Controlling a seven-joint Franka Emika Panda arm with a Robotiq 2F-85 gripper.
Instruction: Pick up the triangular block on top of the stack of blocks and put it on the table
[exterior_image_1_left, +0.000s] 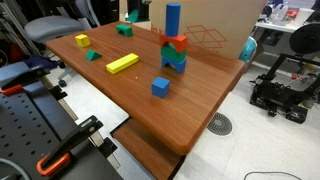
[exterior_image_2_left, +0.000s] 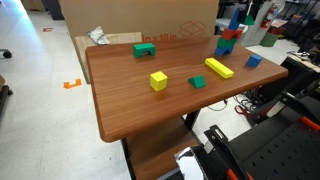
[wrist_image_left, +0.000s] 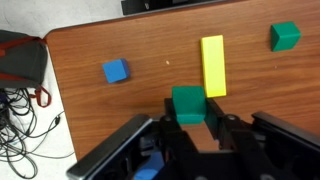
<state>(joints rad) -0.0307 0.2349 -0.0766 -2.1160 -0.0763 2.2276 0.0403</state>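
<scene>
I should next move my gripper back and down to release, because the bare tabletop between the blue cube and the long yellow block is below and back from my gripper.
In the wrist view my gripper is shut on the dark green triangular block and holds it well above the brown table. The stack of blocks shows in both exterior views, with the tall upright blue block as its top and nothing on it. The stack shows in part in the wrist view. My gripper and the held block show at the top edge of both exterior views.
On the table lie a blue cube, a long yellow block, a yellow cube, a teal wedge and a green block. Cables lie on the floor past the table edge.
</scene>
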